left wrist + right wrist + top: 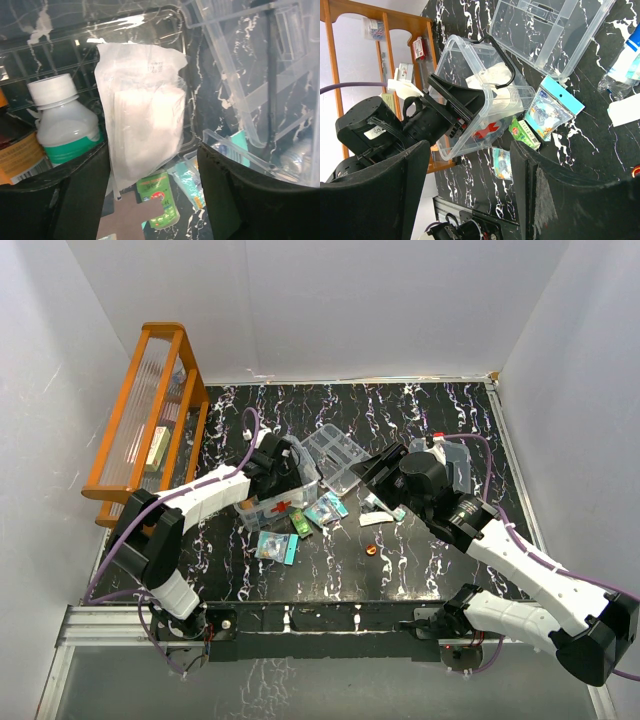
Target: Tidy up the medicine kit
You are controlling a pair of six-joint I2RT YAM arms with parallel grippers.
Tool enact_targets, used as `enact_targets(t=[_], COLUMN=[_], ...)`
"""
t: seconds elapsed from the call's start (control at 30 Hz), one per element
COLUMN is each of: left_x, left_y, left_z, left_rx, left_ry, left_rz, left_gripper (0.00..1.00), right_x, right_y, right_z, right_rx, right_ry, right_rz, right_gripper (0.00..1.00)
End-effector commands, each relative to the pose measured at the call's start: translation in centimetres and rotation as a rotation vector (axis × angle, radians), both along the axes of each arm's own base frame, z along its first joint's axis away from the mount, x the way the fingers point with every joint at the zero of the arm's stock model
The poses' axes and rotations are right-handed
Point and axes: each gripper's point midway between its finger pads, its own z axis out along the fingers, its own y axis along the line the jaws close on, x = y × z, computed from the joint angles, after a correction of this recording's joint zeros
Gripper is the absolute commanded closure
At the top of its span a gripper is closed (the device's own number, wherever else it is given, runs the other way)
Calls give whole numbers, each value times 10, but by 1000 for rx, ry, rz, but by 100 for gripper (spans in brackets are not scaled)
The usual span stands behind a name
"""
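My right gripper lowers across onto the tray-side teal packet's near edge next, clear of the box, since it lies below, left in the top view.
The medicine kit's clear box [262, 510] with a red cross [487, 131] sits left of centre. My left gripper [290, 472] reaches into it from above. In the left wrist view its jaws [152, 175] stand open around a white gauze packet [142, 115] that leans upright inside the box, beside a white bottle with a green label [62, 125]. The clear divided tray [335, 452] lies just right of the box, and the clear lid [455, 460] lies further right. My right gripper [383, 472] hovers open and empty over the table, its jaws [470, 185] facing the box.
Teal packets [327, 508], a small green box [302, 524] and another packet [277, 546] lie in front of the kit. A white strip [378, 520] and a small orange piece [372, 549] lie nearby. The orange slatted rack [150, 420] stands at the left wall.
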Motion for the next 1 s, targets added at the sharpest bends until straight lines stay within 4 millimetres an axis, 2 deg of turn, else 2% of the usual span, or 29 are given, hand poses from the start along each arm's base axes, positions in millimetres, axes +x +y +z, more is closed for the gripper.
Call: enact_targets(t=[0.0, 0.1, 0.27, 0.5, 0.77, 0.97], left_x=[-10, -13, -13, -7, 5, 6], left_y=[23, 32, 38, 26, 29, 28], left_z=[10, 9, 12, 21, 57, 94], left_rx=[88, 121, 143, 109, 135, 108], left_ry=[-13, -13, -32, -66, -156, -254], left_rz=[9, 24, 24, -40, -62, -99], left_gripper=[30, 27, 29, 47, 48, 45], right_x=[8, 8, 9, 10, 17, 23], right_y=[1, 1, 1, -1, -18, -34], right_z=[19, 18, 20, 20, 7, -25], right_rx=[37, 35, 36, 21, -116, -334], right_ry=[-64, -62, -66, -74, -85, -68], right_rz=[-13, -12, -17, -23, -63, -24], right_gripper=[37, 37, 37, 37, 35, 28])
